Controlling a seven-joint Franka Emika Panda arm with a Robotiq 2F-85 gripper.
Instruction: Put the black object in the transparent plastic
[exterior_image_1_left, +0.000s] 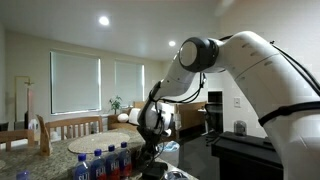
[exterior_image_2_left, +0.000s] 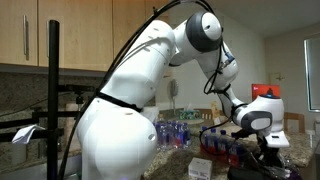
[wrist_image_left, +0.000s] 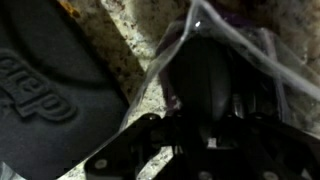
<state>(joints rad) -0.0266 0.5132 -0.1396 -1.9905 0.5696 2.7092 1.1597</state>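
My gripper eases up slightly next, keeping the black object inside, and releases it, as the bag's opening surrounds it right at my gripper's fingers.
In the wrist view a rounded black object sits at the mouth of a transparent plastic bag that lies on a speckled granite counter. My gripper is right behind the object. Its dark fingers appear closed on the object's near end, though the picture is very dark there. In both exterior views the gripper is low over the counter, and in the second the object and bag show under it.
A black cap with raised lettering lies on the counter just beside the bag. A pack of blue-capped water bottles stands close by. Chairs and a window are behind.
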